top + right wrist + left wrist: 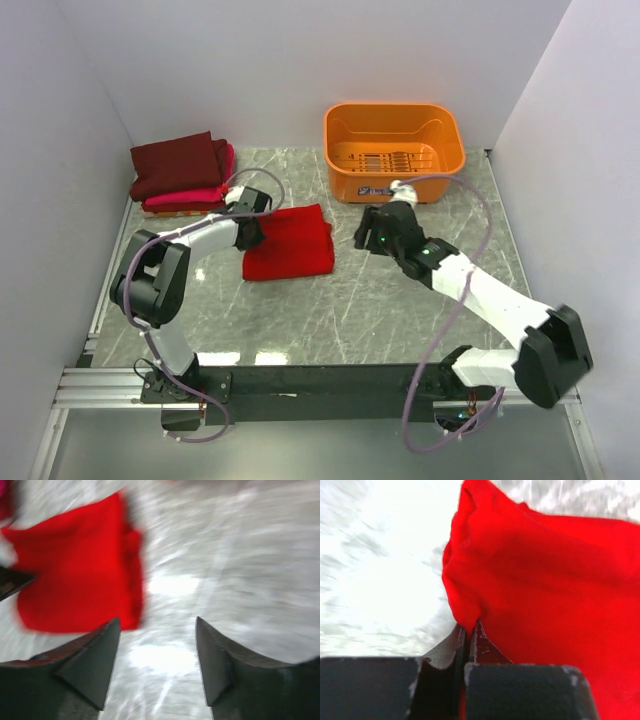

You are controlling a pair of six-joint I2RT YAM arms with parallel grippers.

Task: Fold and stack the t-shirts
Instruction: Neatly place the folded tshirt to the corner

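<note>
The left gripper needs to lift the red t-shirt (292,243) it is holding next, carry it outward, lower it onto the dark maroon t-shirt (178,162) and let it go, because it is already folded.
A folded bright red t-shirt (292,243) lies on the marble table left of centre. My left gripper (250,232) is shut on its left edge; in the left wrist view the red t-shirt (545,580) is bunched into the shut jaws of the left gripper (469,630). A dark maroon t-shirt (178,162) lies folded on top of a hot pink t-shirt (200,195) at the back left. My right gripper (362,238) hovers open to the right of the red shirt. In the right wrist view the right gripper (157,622) holds nothing and the red t-shirt (80,570) lies to its left.
An orange plastic basket (393,150) stands at the back right, close behind my right gripper. White walls close in the table on the left, back and right. The stack at the back left rests on a thin orange-brown layer (180,211).
</note>
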